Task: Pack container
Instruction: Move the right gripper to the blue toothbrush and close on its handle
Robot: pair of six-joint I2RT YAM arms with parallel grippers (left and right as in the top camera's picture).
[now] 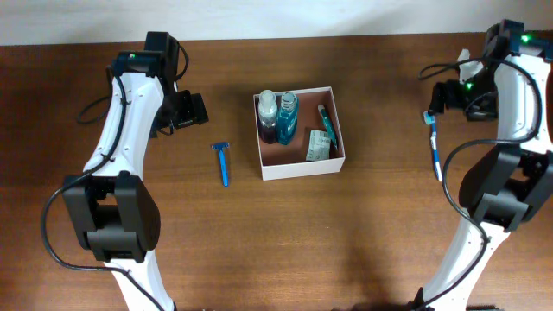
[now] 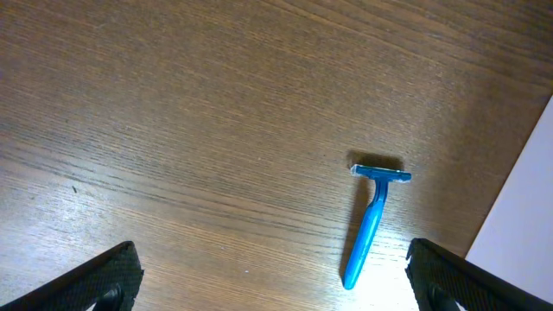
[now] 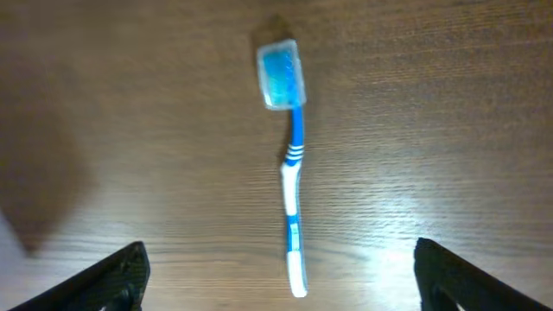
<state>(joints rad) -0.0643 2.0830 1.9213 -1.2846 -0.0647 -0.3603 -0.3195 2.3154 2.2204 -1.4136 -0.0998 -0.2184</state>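
Note:
My right gripper is open and still well above the toothbrush, with nothing between its fingers. It will move down onto the toothbrush's white handle [image 1: 435, 149] [image 3: 291, 186] beside the toothbrush's ridged neck and close there.
The container [image 1: 298, 168], a square white-walled box with a pinkish-brown inside, stands at the table's middle. It holds two blue bottles [image 1: 277, 116], a teal tube and a small green-and-white carton [image 1: 319, 145]. A blue razor [image 1: 224, 161] lies on the table left of it, and it also shows in the left wrist view [image 2: 371, 216]. A blue-and-white toothbrush [image 1: 435, 145] lies at the right, and it also shows in the right wrist view [image 3: 292, 164]. My left gripper [image 2: 272, 281] is open above the table left of the razor. My right gripper [image 3: 281, 276] is open above the toothbrush.
The container's white wall [image 2: 527, 207] shows at the right edge of the left wrist view. The table's far edge runs along the top of the overhead view. Both arm bases stand at the near left and near right.

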